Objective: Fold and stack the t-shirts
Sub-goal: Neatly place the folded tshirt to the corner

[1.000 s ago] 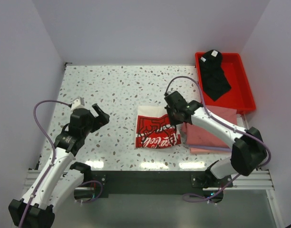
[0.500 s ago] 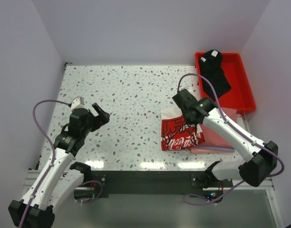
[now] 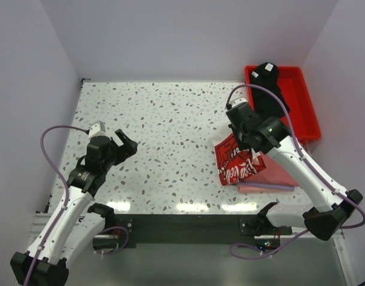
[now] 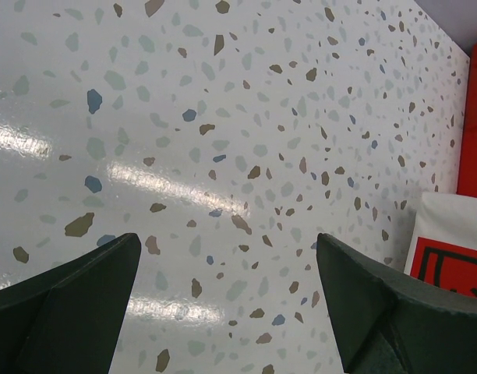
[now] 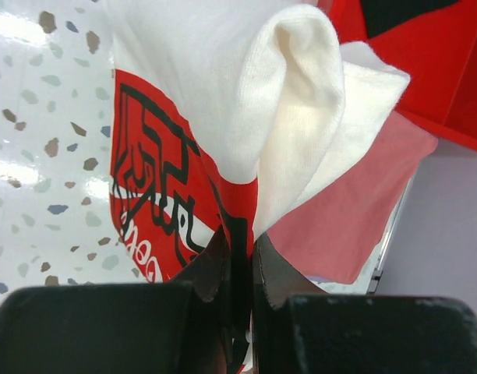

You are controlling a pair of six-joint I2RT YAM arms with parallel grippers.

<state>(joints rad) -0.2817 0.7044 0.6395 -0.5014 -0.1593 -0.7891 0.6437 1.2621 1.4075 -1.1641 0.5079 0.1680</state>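
My right gripper lowers to the right in the top view, onto the folded pink t-shirt (image 3: 279, 176) (image 5: 349, 214) to release next, because the printed t-shirt hangs past the pink t-shirt's edge.
The white t-shirt with the red Coca-Cola print (image 3: 235, 165) hangs bunched from my right gripper (image 3: 244, 148), whose jaws are shut on a fold of it (image 5: 223, 109). It dangles over the left edge of the folded pink t-shirt (image 3: 279, 176), which lies at the table's right front (image 5: 344, 226). A black t-shirt (image 3: 269, 90) lies crumpled in the red tray (image 3: 306, 116). My left gripper (image 3: 127, 145) hovers open over bare table at the left, nothing between its fingers (image 4: 228, 238). The left wrist view catches a corner of the printed shirt (image 4: 453, 251).
The red tray stands at the back right corner, beside the right wall (image 5: 449, 78). The speckled tabletop (image 3: 164, 119) stretches between the two arms. The table's front edge and the arm bases run along the bottom.
My right gripper has carried the Coca-Cola shirt from the table's middle to the right and lifted it, so it now hangs by the pink shirt. The left arm has stayed still.
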